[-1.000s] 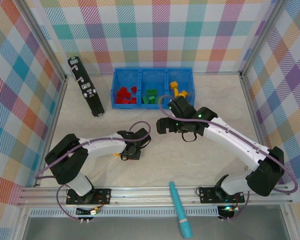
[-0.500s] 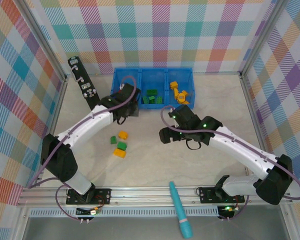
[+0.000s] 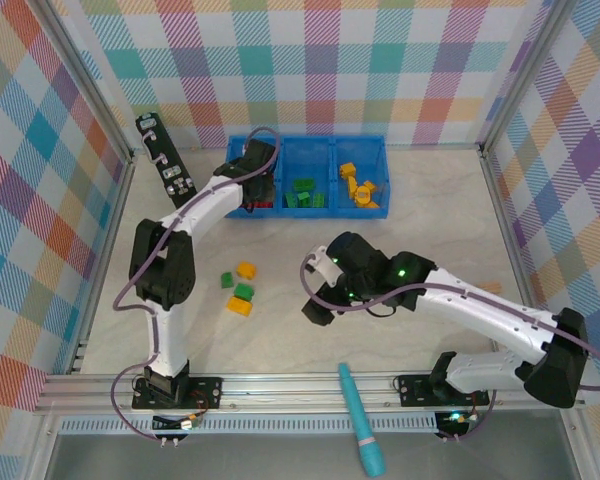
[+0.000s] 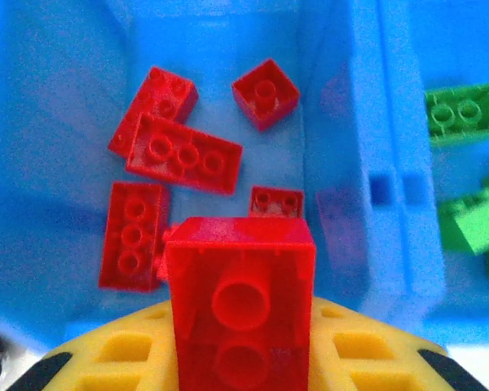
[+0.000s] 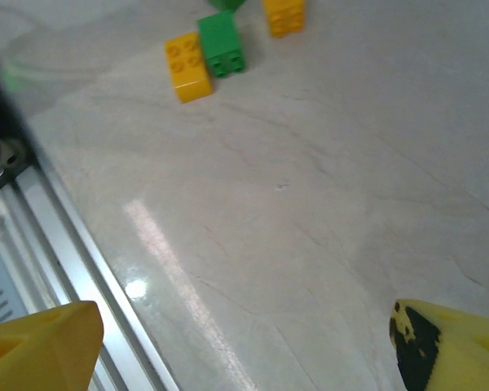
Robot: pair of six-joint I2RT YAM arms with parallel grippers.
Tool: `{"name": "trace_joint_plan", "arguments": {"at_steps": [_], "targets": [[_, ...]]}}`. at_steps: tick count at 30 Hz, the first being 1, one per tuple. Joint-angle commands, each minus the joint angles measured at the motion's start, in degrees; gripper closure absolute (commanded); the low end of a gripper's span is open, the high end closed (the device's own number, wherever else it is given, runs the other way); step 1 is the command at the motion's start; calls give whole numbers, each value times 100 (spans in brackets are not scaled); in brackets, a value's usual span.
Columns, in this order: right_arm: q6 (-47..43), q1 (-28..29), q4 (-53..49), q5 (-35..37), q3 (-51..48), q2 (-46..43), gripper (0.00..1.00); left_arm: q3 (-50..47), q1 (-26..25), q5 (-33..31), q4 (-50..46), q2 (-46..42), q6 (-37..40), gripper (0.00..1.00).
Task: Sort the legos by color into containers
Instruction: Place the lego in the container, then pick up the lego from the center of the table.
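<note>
Only red legos are in the near part of the container below my left gripper. My left gripper will go down toward that part next and release the red lego.
My left gripper [image 3: 252, 165] [image 4: 240, 358] hangs over the left container of the blue tray [image 3: 307, 140] and is shut on a red lego [image 4: 240, 305]. Below it, several red legos [image 4: 183, 155] lie in that container. Green legos [image 3: 302, 192] fill the middle container and yellow ones [image 3: 358, 185] the right. Loose on the table lie a few yellow and green legos [image 3: 241, 290], also in the right wrist view as yellow and green legos [image 5: 222, 43]. My right gripper [image 3: 315, 295] [image 5: 244, 350] is open and holds nothing, right of the loose legos.
A long black bar [image 3: 170, 172] leans left of the tray. A teal pen-like tool [image 3: 361, 418] lies across the metal rail [image 3: 280, 387] at the near edge. Plaid walls close in the left, back and right sides.
My left arm swung from the loose legos up to the tray's left container, carrying the red lego. My right arm drew back from the tray toward the near middle of the table.
</note>
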Motion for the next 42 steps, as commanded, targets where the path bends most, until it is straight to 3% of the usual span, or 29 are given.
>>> {"name": "trace_joint_plan", "arguments": {"at_steps": [1,5,11,15,18,27,35,42], "targets": [[-375,164,199,-148,153,297,11,454,96,24,66,261,93,77],[-456,416,258,-10,315,662,11,578,131,-47,103,503,92,72],[-514,572,559,67,505,1135,12,647,185,61,121,581,118,52],[-532,581,597,97,801,1556,13,693,202,55,100,378,252,44],[-573,581,714,76,938,1791,14,895,220,63,-222,147,412,43],[-757,583,1342,-301,1476,2790,17,685,237,-40,-798,-1983,836,36],[-1228,581,1361,-394,2252,3814,20,766,334,117,-2252,-3606,1272,27],[-1364,572,1349,-347,2591,4438,22,410,360,-375,-3123,-4840,1479,18]]}}
